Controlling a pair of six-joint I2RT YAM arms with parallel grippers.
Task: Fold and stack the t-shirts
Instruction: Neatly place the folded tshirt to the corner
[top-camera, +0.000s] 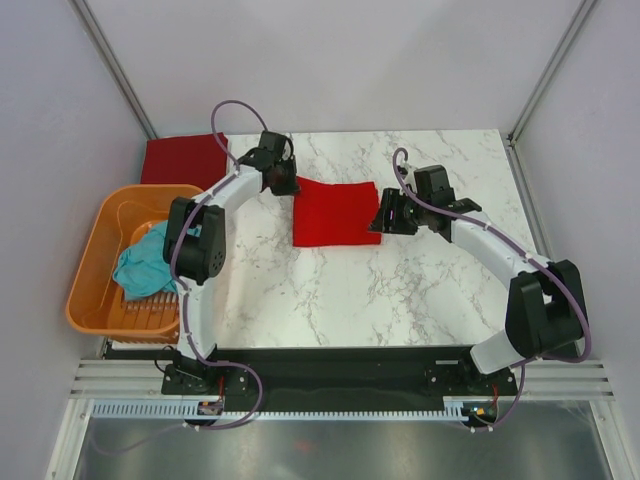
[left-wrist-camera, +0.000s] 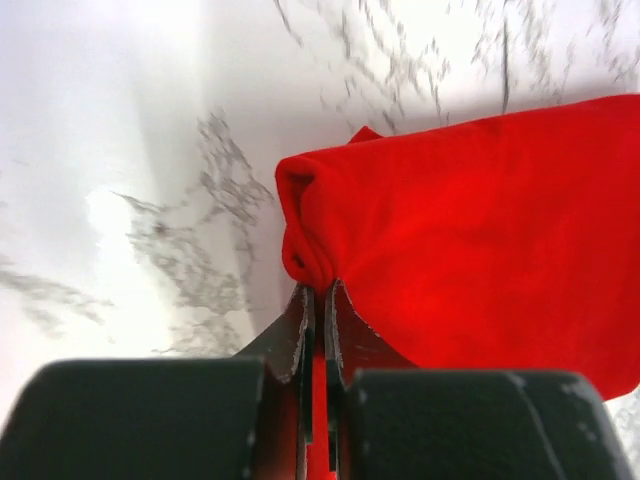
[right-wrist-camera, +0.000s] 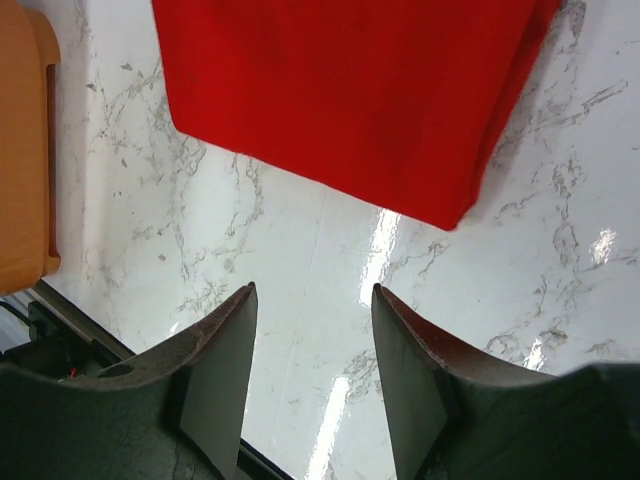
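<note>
Next, my left gripper lifts and carries the red t-shirt (top-camera: 335, 212) left in the top view and releases it on top of the maroon t-shirt (top-camera: 185, 158), since that lies flat.
A bright red t-shirt (top-camera: 335, 212) lies folded into a rectangle in the middle of the marble table. My left gripper (top-camera: 291, 186) is at its far left corner. In the left wrist view the left gripper (left-wrist-camera: 320, 291) is shut on a bunched fold of that red t-shirt (left-wrist-camera: 470, 230). My right gripper (top-camera: 381, 216) hovers just off the shirt's right edge. In the right wrist view the right gripper (right-wrist-camera: 313, 291) is open over bare marble, with the red t-shirt (right-wrist-camera: 350, 100) beyond its tips. A darker maroon t-shirt (top-camera: 185, 158) lies flat at the back left. A teal t-shirt (top-camera: 145, 262) is crumpled in the basket.
An orange plastic basket (top-camera: 95, 290) sits on the table, at the left edge, and its rim (right-wrist-camera: 20, 150) shows in the right wrist view. Grey walls close in the back and both sides. The arm bases stand at the near edge.
</note>
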